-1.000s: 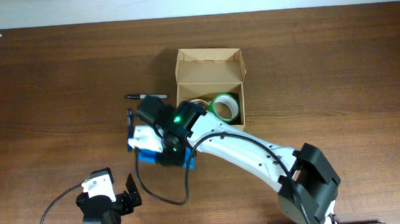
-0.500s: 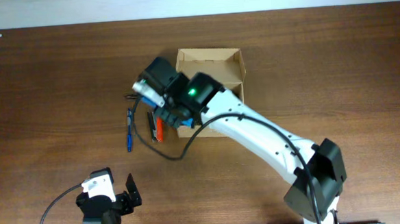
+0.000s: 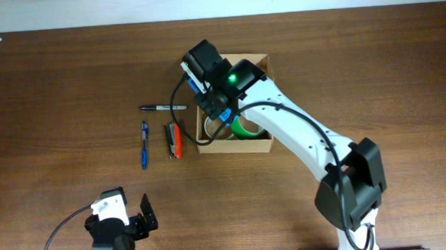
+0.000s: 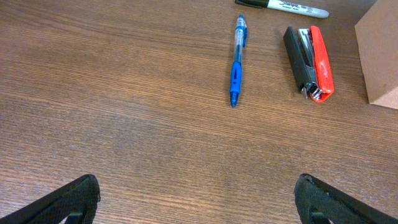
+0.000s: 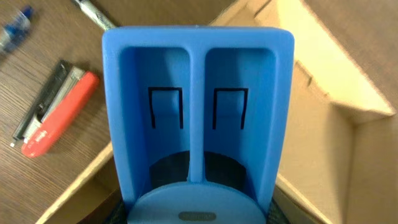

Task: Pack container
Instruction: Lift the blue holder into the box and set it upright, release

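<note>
The right gripper moves the blue plastic case [image 5: 196, 93] from above the box's side by the stapler down into the box toward the green tape roll next.
The container [image 3: 259, 62] is a tan cardboard box with its flap lid open at the back; it also shows in the right wrist view [image 5: 323, 124]. My right gripper [image 3: 216, 102] is shut on a blue plastic holder [image 5: 196, 93] and holds it over the box's left half. The holder hides the fingers in the right wrist view. A green tape roll [image 3: 247, 126] and a pale tape roll [image 3: 212, 128] lie inside the box. My left gripper [image 4: 196, 199] is open and empty, near the table's front edge [image 3: 124, 210].
Left of the box lie a black marker [image 3: 161, 107], a blue pen [image 3: 144, 143] and a red-and-black stapler [image 3: 174, 139]. The left wrist view shows the pen [image 4: 236, 62], the stapler [image 4: 311, 62], the marker [image 4: 283, 6] and a box corner [image 4: 379, 50].
My right gripper has lifted the blue holder from the table left of the box and carried it back and right over the box. The pen and stapler are now uncovered. The left arm is still.
</note>
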You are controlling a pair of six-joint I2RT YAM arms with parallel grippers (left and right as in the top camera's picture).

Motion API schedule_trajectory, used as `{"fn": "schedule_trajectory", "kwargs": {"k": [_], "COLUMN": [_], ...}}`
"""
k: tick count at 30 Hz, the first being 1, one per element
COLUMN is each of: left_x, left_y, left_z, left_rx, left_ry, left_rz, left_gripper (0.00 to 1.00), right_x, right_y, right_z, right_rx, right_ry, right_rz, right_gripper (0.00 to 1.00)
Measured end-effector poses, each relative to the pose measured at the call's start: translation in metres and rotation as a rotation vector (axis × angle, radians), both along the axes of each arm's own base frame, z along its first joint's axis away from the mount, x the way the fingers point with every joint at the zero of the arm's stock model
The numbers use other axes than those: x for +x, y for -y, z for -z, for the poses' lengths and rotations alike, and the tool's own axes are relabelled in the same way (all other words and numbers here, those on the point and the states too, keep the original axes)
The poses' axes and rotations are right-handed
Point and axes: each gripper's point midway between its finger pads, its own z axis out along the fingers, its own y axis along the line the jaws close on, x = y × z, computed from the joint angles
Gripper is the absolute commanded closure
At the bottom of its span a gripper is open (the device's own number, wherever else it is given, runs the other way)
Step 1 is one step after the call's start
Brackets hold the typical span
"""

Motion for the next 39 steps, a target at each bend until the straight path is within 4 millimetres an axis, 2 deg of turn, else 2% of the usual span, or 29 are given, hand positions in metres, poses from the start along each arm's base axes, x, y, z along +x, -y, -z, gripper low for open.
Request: {"fn": "schedule_trajectory", "kwargs": {"k": [6, 19, 28, 32, 36, 39], "left_x": [0.000, 0.000, 0.000, 0.000, 0.000, 0.000], "left_y": [0.000, 0.000, 0.000, 0.000, 0.000, 0.000], "left_z": [0.000, 0.000, 0.000, 0.000, 0.000, 0.000], "left_rx": [0.000, 0.000, 0.000, 0.000, 0.000, 0.000], "left_ry": [0.000, 0.000, 0.000, 0.000, 0.000, 0.000], "left_rz": [0.000, 0.000, 0.000, 0.000, 0.000, 0.000], "left_gripper": [0.00, 0.01, 0.00, 0.01, 0.00, 0.00], "right_x": [-0.004, -0.014, -0.019, -0.016, -0.015, -0.015], "right_y": [0.008, 0.024, 0.029, 0.029, 0.030, 0.030], "right_z": [0.018, 0.026, 0.054, 0.053, 0.053, 0.053], "right_rx": [-0.044, -0.115, -0.173, -0.176, -0.180, -0.180], "right_ry": [-0.048, -0.089, -0.152, -0.137, -0.134, -0.134], "right_rz": [0.038, 0.080, 0.082, 0.084, 0.087, 0.088], "right_gripper": [0.55, 0.55, 0.54, 0.43, 0.41, 0.36]}}
